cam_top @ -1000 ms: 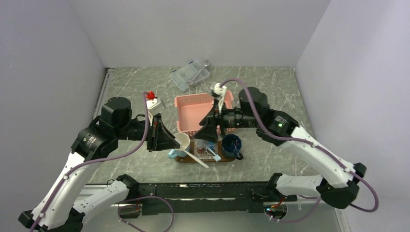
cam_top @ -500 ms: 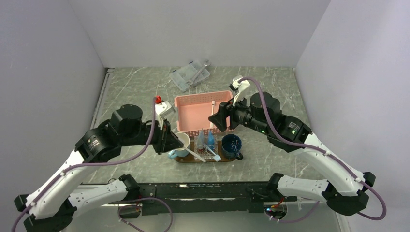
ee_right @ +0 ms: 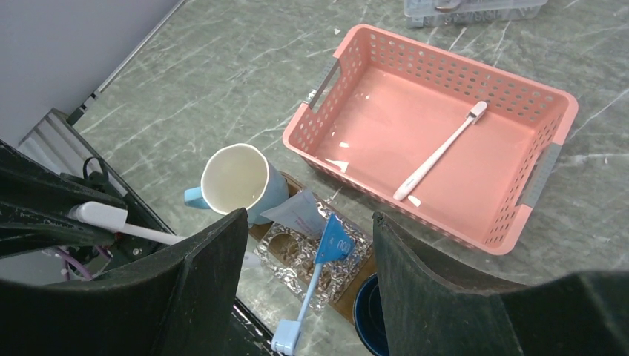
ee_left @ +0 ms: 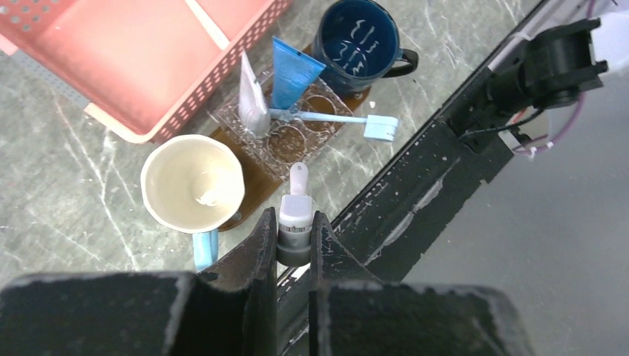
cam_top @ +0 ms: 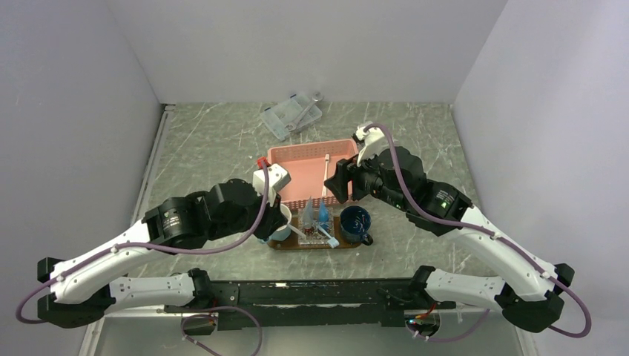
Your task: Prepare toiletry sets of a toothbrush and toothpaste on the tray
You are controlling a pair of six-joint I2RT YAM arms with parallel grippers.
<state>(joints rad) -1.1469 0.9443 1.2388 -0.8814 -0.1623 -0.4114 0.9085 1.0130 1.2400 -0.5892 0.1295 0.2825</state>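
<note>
Next, my left gripper moves down to the holder's near hole beside the white mug and releases the white toothbrush, since that hole is empty below it.
The dark-brown oval tray carries a white mug, a navy mug and a clear holder. The bright blue toothpaste and the paler tube stand in the holder. A blue toothbrush lies across the holder. My left gripper is shut on a white toothbrush, above the tray's near edge beside the white mug. My right gripper is open and empty, high above the holder. Another white toothbrush lies in the pink basket.
The pink basket sits just behind the tray. A clear plastic box lies at the back. The black rail of the arm bases runs close along the tray's near side.
My left arm has swung inward and turned over the white mug, lowering the white toothbrush. My right gripper has drawn back from over the tray toward the basket and risen.
</note>
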